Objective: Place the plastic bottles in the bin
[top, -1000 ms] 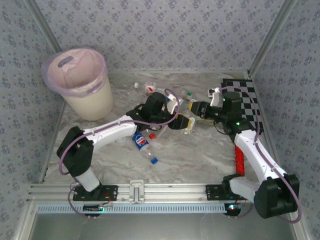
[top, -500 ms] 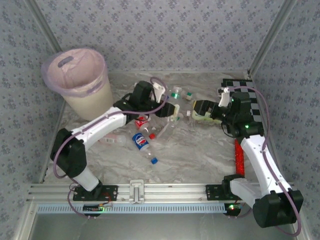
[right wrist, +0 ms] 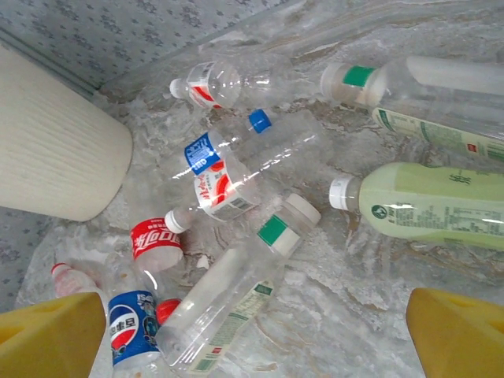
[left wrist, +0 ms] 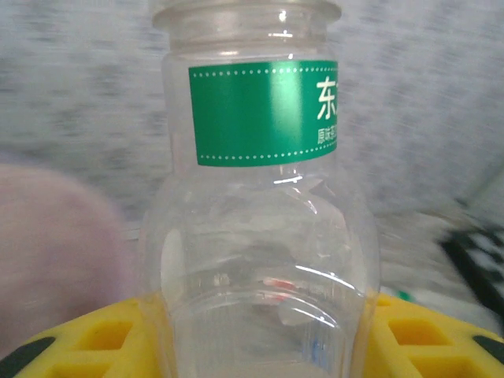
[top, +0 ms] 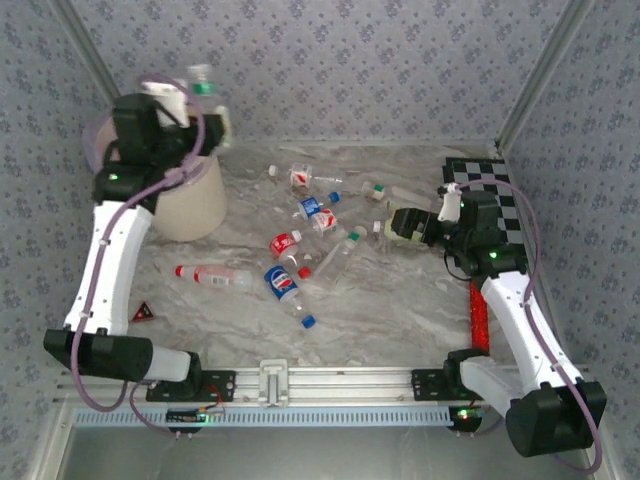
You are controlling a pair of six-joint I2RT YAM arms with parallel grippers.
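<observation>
My left gripper will move over the bin's opening (top: 174, 166) and down inside to release the clear bottle, because the bottle still sticks out past the bin's rim.
My left gripper (top: 208, 118) is raised over the bin (top: 195, 205), shut on a clear bottle with a green label band (top: 201, 85). In the left wrist view that bottle (left wrist: 260, 236), with its green label band, sits between the yellow fingers (left wrist: 79, 339); the pink bag (left wrist: 47, 236) blurs at the left. Several plastic bottles lie mid-table: a blue-labelled one (top: 283, 283), a red-labelled one (top: 285, 243) and a red-capped one (top: 215, 277). My right gripper (top: 405, 225) stands open at their right edge. In its wrist view the open gripper (right wrist: 252, 346) hovers near a clear green-banded bottle (right wrist: 244, 291) and a pale-green bottle (right wrist: 425, 205).
A black-and-white chequered board (top: 495, 190) lies at the back right. A red cylinder (top: 478, 315) lies beside the right arm. A small red triangle (top: 143, 312) sits on the table's left. Patterned walls close in three sides, and a metal rail (top: 270, 380) runs along the front.
My left arm has swung from the bottle pile up and left to above the bin, carrying the green-banded bottle. The right gripper has opened and drawn back slightly to the right.
</observation>
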